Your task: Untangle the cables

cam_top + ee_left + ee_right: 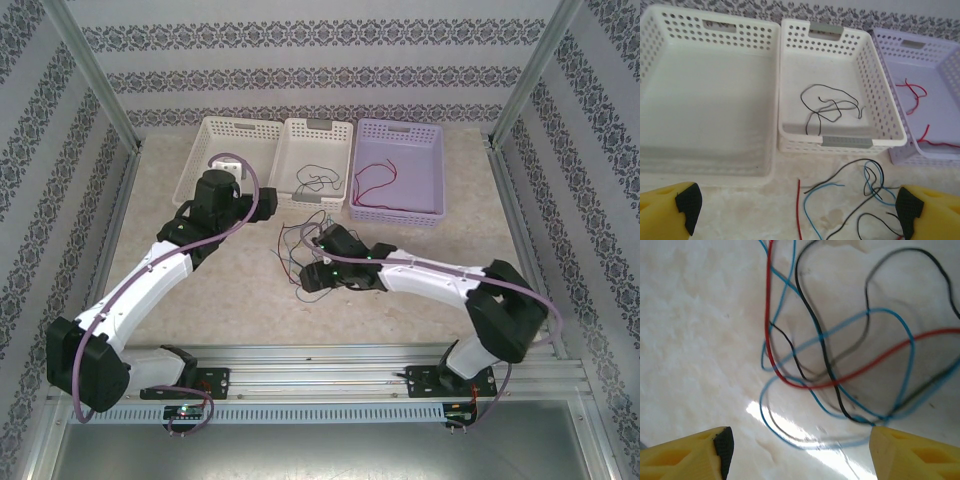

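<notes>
My right gripper's open fingers still hover short of the blue wire's crossing with the black cable, so it will move outward and down onto the wire there.
A loose tangle of red, blue and black cables [297, 248] lies on the table in front of the middle basket. My right gripper [312, 270] hovers just over it, open; in the right wrist view the crossed loops of the cables [830, 365] lie past the yellow fingers [690, 455], with nothing between them. My left gripper [218, 182] is open near the left basket's front. Its wrist view shows the tangle's loose ends [840, 195] ahead of the gripper [797, 212]. One black cable [830, 105] lies in the middle basket and one red cable [914, 95] in the lilac basket.
Three baskets stand in a row at the back: an empty white basket [200, 150], a white middle basket [288, 150] and a lilac basket [430, 165]. Metal frame posts and patterned walls close in the table. The arm bases sit on a rail at the near edge.
</notes>
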Motion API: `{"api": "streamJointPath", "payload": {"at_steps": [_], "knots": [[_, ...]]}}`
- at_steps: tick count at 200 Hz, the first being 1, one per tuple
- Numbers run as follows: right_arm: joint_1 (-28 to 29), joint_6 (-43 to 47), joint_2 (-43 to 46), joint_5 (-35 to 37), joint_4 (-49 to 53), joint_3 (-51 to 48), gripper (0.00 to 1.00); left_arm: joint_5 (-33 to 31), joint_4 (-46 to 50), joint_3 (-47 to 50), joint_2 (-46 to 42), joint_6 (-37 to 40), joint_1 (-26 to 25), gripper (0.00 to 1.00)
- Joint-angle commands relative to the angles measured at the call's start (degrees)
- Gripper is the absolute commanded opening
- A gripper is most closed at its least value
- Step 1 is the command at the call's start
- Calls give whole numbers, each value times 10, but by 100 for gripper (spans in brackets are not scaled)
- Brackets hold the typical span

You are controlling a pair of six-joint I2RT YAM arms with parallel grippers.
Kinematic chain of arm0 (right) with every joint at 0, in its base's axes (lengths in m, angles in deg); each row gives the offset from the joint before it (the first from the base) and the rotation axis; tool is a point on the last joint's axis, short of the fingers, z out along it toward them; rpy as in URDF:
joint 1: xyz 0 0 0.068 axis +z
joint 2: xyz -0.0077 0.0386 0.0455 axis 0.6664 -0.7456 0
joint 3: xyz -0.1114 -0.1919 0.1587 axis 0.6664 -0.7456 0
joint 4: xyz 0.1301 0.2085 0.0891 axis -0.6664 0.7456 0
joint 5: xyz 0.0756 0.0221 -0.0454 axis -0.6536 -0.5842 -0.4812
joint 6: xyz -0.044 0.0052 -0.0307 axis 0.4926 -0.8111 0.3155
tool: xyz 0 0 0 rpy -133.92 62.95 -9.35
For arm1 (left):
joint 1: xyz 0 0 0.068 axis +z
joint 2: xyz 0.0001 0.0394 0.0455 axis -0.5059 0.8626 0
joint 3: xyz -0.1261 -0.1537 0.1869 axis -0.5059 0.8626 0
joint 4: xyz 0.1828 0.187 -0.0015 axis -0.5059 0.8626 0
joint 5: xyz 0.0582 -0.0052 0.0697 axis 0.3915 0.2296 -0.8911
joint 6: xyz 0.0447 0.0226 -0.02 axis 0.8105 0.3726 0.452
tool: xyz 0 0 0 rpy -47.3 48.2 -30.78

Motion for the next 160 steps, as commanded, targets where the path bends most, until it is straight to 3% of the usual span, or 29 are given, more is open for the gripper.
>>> {"api": "streamJointPath", "payload": {"at_steps": [1, 44, 91, 160], "knots": [[8, -59, -40, 12, -32, 40, 72, -38, -31, -6, -14, 9, -6, 100], [7, -107, -111, 51, 7, 96, 70, -78, -36, 2, -42, 34, -8, 100], [5, -114, -137, 86, 48, 122, 66, -80, -38, 5, -50, 36, -10, 100], [-15, -112, -183, 61, 54, 145, 51, -71, -37, 4, -41, 36, -10, 100]]}}
